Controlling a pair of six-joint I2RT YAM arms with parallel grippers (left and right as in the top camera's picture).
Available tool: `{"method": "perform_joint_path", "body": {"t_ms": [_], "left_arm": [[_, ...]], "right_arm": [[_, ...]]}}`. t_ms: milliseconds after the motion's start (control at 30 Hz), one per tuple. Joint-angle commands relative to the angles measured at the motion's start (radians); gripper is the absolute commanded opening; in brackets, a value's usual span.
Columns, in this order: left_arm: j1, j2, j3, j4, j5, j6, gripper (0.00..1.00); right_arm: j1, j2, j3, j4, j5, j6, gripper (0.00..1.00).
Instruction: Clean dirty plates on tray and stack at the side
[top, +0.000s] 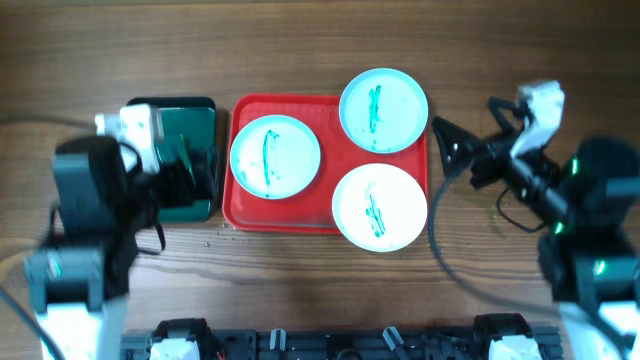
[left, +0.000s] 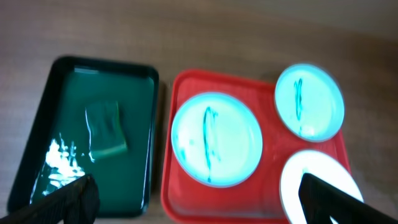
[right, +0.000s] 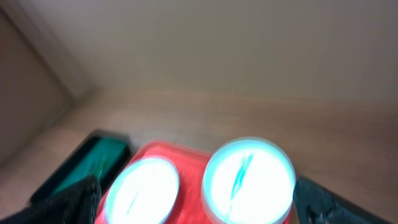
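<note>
My right gripper should move across to its left in the overhead view and go down there, because the sponge-side plate's inner rim (top: 319, 155) (right: 177, 188) beside the bare tray is below that way.
Three white to pale-blue plates with green streaks sit on the red tray (top: 325, 212): one at the left (top: 275, 157), one at the back right (top: 383, 110), one at the front right (top: 380, 207), the last two overhanging the rim. My left gripper (top: 203, 170) is open and empty above the dark green tray, left of the red tray. In the left wrist view its fingers (left: 199, 205) frame the left plate (left: 216, 139). My right gripper (top: 447, 148) is open and empty just right of the red tray. In the blurred right wrist view its fingers (right: 199, 211) frame the back right plate (right: 249, 180).
A dark green tray (top: 190, 115) lies left of the red tray, partly hidden by my left arm. It holds a green sponge (left: 106, 127). Small crumbs lie on the wood in front of the red tray (top: 222, 232).
</note>
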Motion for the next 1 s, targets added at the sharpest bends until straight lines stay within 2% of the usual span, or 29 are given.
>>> {"method": "perform_joint_path", "body": {"t_ms": [0, 67, 133, 200, 267, 367, 500, 600, 633, 700, 733, 767, 867, 967], "left_arm": [[-0.005, 0.216, 0.253, -0.176, 0.015, 0.024, 1.0], [-0.005, 0.333, 0.373, -0.263, 0.062, 0.024, 1.0], [-0.005, 0.395, 0.388, -0.238, 0.114, 0.024, 1.0], [-0.006, 0.434, 0.388, -0.23, 0.117, 0.024, 1.0], [-0.006, 0.464, 0.388, -0.204, 0.117, 0.024, 1.0], [-0.005, 0.48, 0.388, -0.185, 0.112, 0.024, 1.0], [-0.003, 0.48, 0.388, -0.173, 0.074, 0.022, 1.0], [-0.003, 0.486, 0.388, -0.174, -0.158, -0.127, 1.0], [-0.003, 0.493, 0.388, -0.175, -0.209, -0.167, 1.0], [-0.003, 0.517, 0.388, -0.174, -0.233, -0.194, 0.95], [-0.002, 0.531, 0.388, -0.174, -0.239, -0.213, 0.92], [-0.001, 0.56, 0.388, -0.176, -0.287, -0.283, 0.93], [0.012, 0.628, 0.388, -0.176, -0.302, -0.294, 0.93], [0.017, 0.71, 0.388, -0.171, -0.304, -0.29, 0.94]], "right_arm": [[0.002, 0.2, 0.227, -0.182, -0.11, -0.003, 1.0], [0.003, 0.367, 0.41, -0.396, -0.109, -0.082, 1.0], [0.002, 0.494, 0.51, -0.478, -0.109, -0.108, 1.0], [0.003, 0.567, 0.512, -0.412, -0.131, -0.055, 1.0], [0.004, 0.665, 0.511, -0.375, -0.208, 0.112, 1.0], [0.068, 0.758, 0.511, -0.294, -0.169, 0.108, 1.0], [0.251, 0.88, 0.521, -0.239, 0.016, 0.167, 0.88], [0.398, 0.962, 0.556, -0.25, 0.261, 0.218, 0.78], [0.434, 0.985, 0.559, -0.248, 0.312, 0.23, 0.72], [0.496, 1.053, 0.559, -0.249, 0.396, 0.272, 0.49], [0.51, 1.078, 0.559, -0.247, 0.424, 0.292, 0.45], [0.525, 1.112, 0.559, -0.236, 0.437, 0.291, 0.39], [0.529, 1.188, 0.558, -0.215, 0.437, 0.298, 0.31], [0.529, 1.239, 0.558, -0.184, 0.367, 0.289, 0.3]]}}
